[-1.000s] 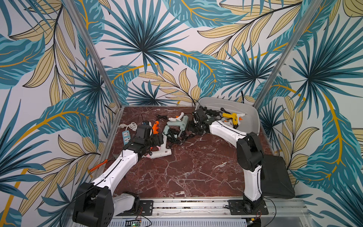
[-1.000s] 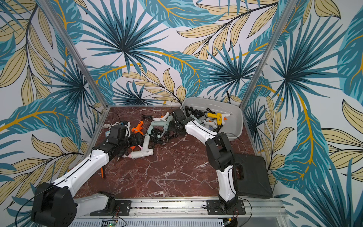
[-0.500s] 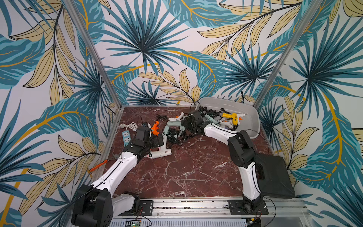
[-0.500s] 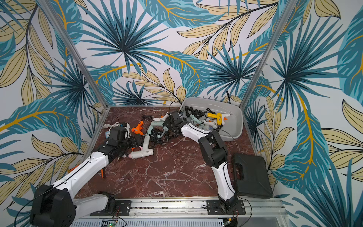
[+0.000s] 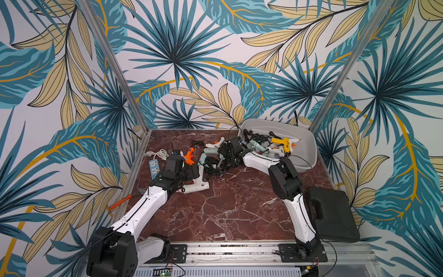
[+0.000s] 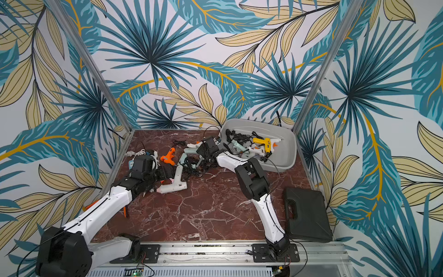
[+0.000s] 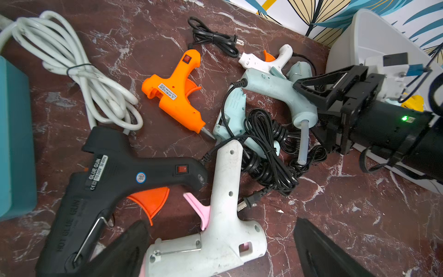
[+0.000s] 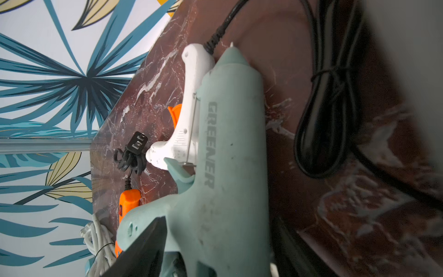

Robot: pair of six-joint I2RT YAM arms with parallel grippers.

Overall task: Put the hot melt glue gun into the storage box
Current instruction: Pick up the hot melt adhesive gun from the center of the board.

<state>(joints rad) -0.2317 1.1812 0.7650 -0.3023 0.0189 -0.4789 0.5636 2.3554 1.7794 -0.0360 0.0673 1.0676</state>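
My right gripper stays low, shifts only slightly and closes around the body of the pale green gun next, since it already lies between the open fingers.
Several hot melt glue guns lie in a pile at the back of the table. In both top views the grey storage box (image 5: 309,134) (image 6: 291,141) stands at the back right and holds a yellow gun (image 5: 282,142) among others. My left gripper (image 7: 215,251) (image 5: 191,176) is open, one finger on each side of a white gun with a pink trigger (image 7: 225,215) (image 5: 199,184). My right gripper (image 8: 215,249) (image 5: 227,150) is open and straddles a pale green gun (image 8: 230,156) (image 5: 211,151) lying beside the box.
A black gun (image 7: 119,177), an orange gun (image 7: 177,96) and a small white gun (image 7: 263,60) lie close by among tangled black cords (image 7: 268,148). A teal power strip (image 5: 154,166) sits at the left edge. A black case (image 5: 333,213) lies front right.
My right arm has swung from the box's near rim leftward to the pile and over the pale green gun. My left gripper has opened a little wider and stayed over the white gun.
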